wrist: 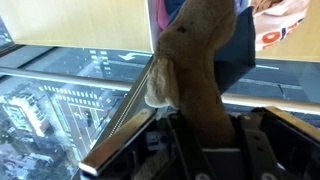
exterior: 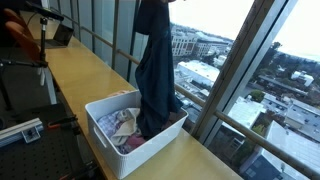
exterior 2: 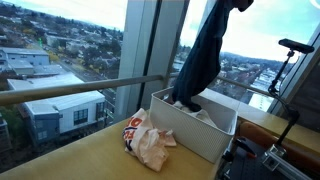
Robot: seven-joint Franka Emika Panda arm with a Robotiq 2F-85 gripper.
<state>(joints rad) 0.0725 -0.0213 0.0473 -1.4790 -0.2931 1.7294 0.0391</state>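
The lower end of the dark blue garment already reaches into the white basket below, so I should bring my gripper down over the basket and let go of the cloth.
A long dark blue garment (exterior: 155, 65) hangs straight down from the brown plush toy in my gripper (exterior 2: 230, 5), which sits at the very top edge in an exterior view. Its lower end reaches into a white basket (exterior: 100, 145) on the wooden counter. In the wrist view the brown plush toy runs up from between the jaws, so my gripper (wrist: 208, 135) is shut on it. Light-coloured clothes (exterior: 118, 126) lie in the basket beside the garment's hem. The same garment (exterior 2: 200, 60) and basket (exterior 2: 205, 135) appear from the other end of the counter, with the window behind them.
A crumpled white, red and orange plastic bag (exterior 2: 148, 142) lies on the counter (exterior 2: 80, 160) just outside the basket. Window glass with a rail (exterior 2: 70, 90) runs along the counter. A tripod (exterior: 25, 50) stands off the counter, and a stand (exterior 2: 288, 55) rises behind the basket.
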